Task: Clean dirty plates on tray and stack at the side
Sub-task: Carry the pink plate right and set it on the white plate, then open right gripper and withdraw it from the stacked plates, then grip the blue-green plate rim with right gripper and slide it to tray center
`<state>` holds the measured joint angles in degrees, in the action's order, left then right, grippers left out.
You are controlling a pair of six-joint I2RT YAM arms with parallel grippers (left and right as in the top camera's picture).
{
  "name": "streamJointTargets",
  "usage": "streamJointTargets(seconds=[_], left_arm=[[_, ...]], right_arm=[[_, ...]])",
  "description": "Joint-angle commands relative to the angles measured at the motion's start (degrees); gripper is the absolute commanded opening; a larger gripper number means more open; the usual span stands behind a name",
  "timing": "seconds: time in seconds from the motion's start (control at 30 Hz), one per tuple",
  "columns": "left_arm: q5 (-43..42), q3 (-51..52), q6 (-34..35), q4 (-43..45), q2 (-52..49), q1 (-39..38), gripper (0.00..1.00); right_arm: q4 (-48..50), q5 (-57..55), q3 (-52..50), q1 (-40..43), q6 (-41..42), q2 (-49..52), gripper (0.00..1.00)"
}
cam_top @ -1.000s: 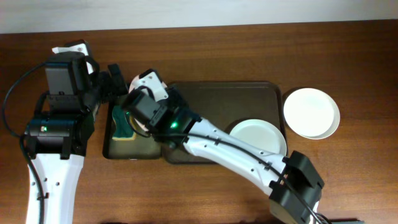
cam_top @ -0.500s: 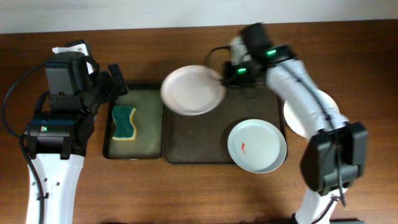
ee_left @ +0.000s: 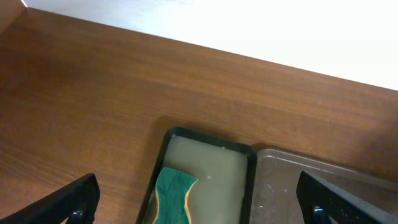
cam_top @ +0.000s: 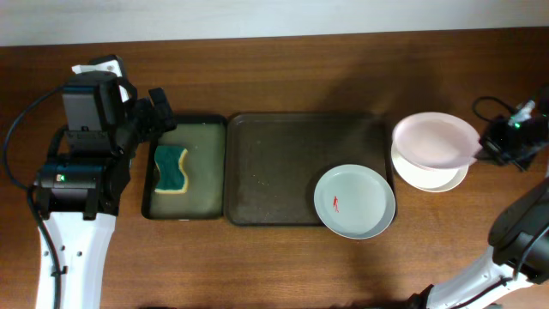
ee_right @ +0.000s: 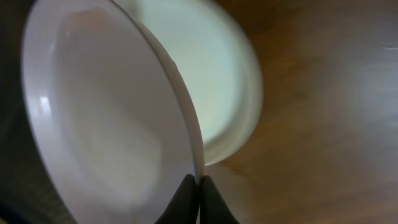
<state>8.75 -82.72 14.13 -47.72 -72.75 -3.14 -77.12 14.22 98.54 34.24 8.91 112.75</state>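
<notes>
The robot's right gripper should next lower the plate it holds slightly back onto the third white plate (cam_top: 430,172) (ee_right: 200,73), because the near rim of that plate is uncovered.
The dark brown tray (cam_top: 283,163) lies mid-table. One white plate (cam_top: 353,202) with a red smear rests on its right front corner. My right gripper (cam_top: 487,148) is shut on the rim of a second white plate (cam_top: 433,139) and holds it just above a third white plate (cam_top: 429,176) that lies on the table right of the tray. The right wrist view shows my fingers (ee_right: 198,186) pinching the held plate's (ee_right: 106,118) rim, with the lower plate (ee_right: 217,81) behind it. My left gripper (ee_left: 199,208) is open above the sponge (ee_left: 171,199).
A smaller black tray (cam_top: 206,197) left of the brown tray holds a green and yellow sponge (cam_top: 171,168). The left arm's body stands at the table's left side. Bare wooden table lies behind the trays.
My right arm has swung from the left tray area across to the far right, carrying a white plate, which now hovers over the plate beside the tray. The left arm has not moved.
</notes>
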Motion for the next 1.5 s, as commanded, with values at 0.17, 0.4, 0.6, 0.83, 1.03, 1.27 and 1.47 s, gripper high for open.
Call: streamJointTargets(seconds=[0.17, 0.4, 0.6, 0.83, 1.03, 1.27, 1.47], left_arm=[[-0.39, 0.07, -0.52, 0.09, 0.68, -0.07, 0.99], [-0.39, 0.07, -0.52, 0.09, 0.68, -0.07, 0.99], [-0.39, 0.07, -0.52, 0.09, 0.68, -0.07, 0.99], [-0.39, 0.07, -0.52, 0.09, 0.68, -0.07, 1.00], [-0.39, 0.07, -0.52, 0.09, 0.68, -0.07, 1.00], [-0.39, 0.07, -0.52, 0.09, 0.68, -0.07, 0.99], [-0.39, 0.07, -0.52, 0.09, 0.68, -0.07, 0.99]], right_arm=[[4.52, -2.89, -7.50, 1.66, -0.96, -1.81, 0.04], [9.92, -0.55, -11.67, 0.15, -0.98, -1.81, 0.13], [3.78, 11.58, -9.79, 0.15, -5.95, -1.81, 0.39], [-18.05, 16.68, -8.22, -0.94, -16.35, -2.19, 0.32], [-17.09, 17.51, -18.10, -5.03, -19.12, -13.18, 0.29], [2.93, 7.28, -41.35, -5.46, -0.04, -36.70, 0.38], [7.93, 5.22, -45.09, -13.31, 2.51, -37.83, 0.45]])
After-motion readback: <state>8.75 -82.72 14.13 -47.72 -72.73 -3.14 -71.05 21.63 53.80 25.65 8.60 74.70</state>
